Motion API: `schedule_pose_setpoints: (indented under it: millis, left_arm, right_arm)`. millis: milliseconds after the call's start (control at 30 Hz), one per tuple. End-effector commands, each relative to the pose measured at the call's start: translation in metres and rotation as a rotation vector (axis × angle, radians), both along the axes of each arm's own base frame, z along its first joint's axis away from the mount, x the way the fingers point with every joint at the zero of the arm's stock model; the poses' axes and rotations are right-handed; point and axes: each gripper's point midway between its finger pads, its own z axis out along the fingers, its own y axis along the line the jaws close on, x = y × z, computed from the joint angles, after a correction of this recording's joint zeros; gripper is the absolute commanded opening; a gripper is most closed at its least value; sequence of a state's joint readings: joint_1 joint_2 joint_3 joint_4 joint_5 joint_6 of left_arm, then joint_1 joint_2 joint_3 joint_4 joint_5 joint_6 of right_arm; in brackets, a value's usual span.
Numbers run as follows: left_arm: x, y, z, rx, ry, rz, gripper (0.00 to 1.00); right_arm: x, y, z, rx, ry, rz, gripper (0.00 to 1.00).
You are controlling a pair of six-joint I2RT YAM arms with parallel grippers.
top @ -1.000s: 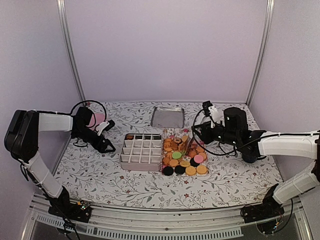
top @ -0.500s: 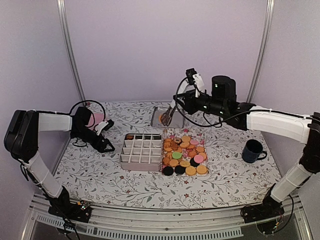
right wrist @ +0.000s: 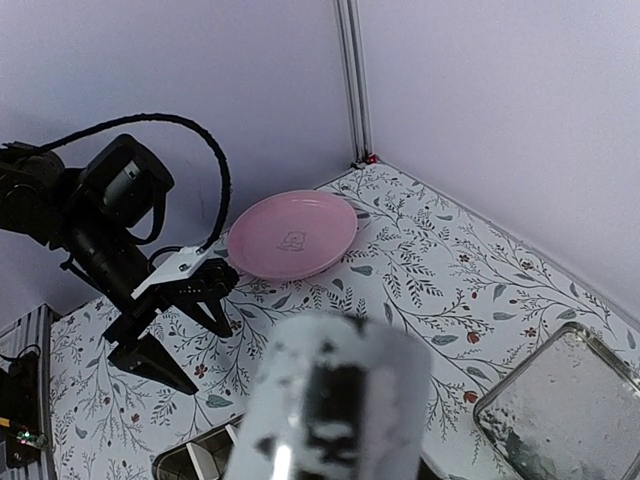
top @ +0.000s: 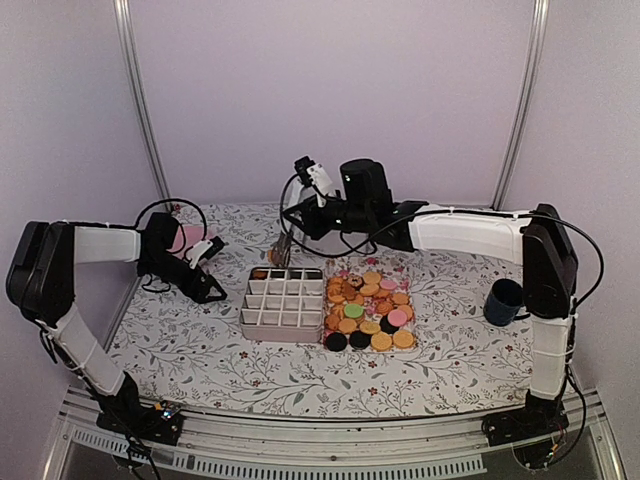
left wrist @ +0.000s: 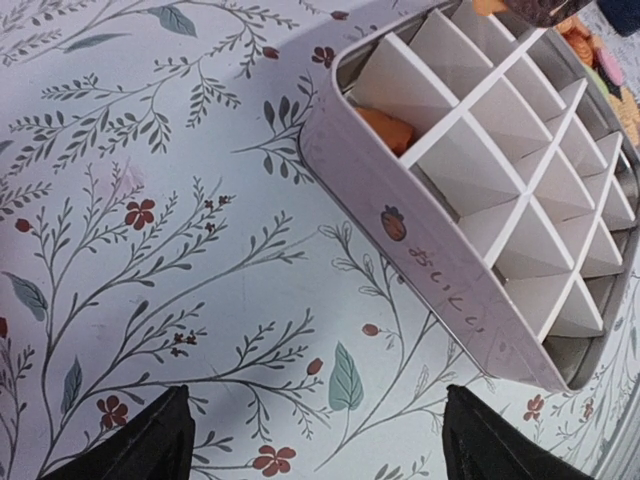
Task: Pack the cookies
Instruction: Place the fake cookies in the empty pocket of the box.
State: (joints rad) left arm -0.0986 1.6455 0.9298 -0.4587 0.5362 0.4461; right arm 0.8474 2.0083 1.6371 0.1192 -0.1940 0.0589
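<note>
The corner cell of the box already holds a cookie. The small orange cookie should next go down with my right gripper into the far-row cell beside the corner one, to be released there.
The cookies, mostly golden-orange with a few black, pink and one green, lie in a clear tray right of a white divided box. One orange cookie sits in a back-left cell of the box. My right gripper hovers over the box's back-left corner, shut on a small orange cookie. In the right wrist view it is only a blurred white and black shape. My left gripper is open and empty above the table left of the box; it also shows in the top view.
A pink plate lies at the back left behind the left arm. A metal tray lies behind the box, partly under the right arm. A dark blue mug stands at the right. A black cable loops by the left wrist.
My right arm rose from the cookie tray and swung left with an orange cookie, to the box's back-left corner. The mug is now uncovered. The left arm has not moved.
</note>
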Motion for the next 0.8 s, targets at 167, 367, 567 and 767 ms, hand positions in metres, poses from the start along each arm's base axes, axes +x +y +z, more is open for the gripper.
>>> schedule_pose_setpoints:
  millis: [167,367,567,767]
  left_arm:
    - [-0.005,0.0,0.008,-0.016,-0.025,-0.018,0.86]
    - [-0.004,0.001,0.009,-0.019,-0.029,-0.016,0.86]
    - [-0.002,0.0,0.01,-0.023,-0.029,-0.014,0.86]
    - [-0.002,0.0,0.01,-0.023,-0.028,-0.012,0.86]
  right_arm:
    - [0.007,0.014,-0.011,-0.014,-0.007,0.003,0.0]
    - [0.005,0.017,-0.024,-0.039,0.015,0.01,0.01]
    - [0.004,0.016,-0.025,-0.047,0.014,0.004,0.16]
    - [0.001,0.011,-0.004,-0.022,-0.012,-0.003,0.28]
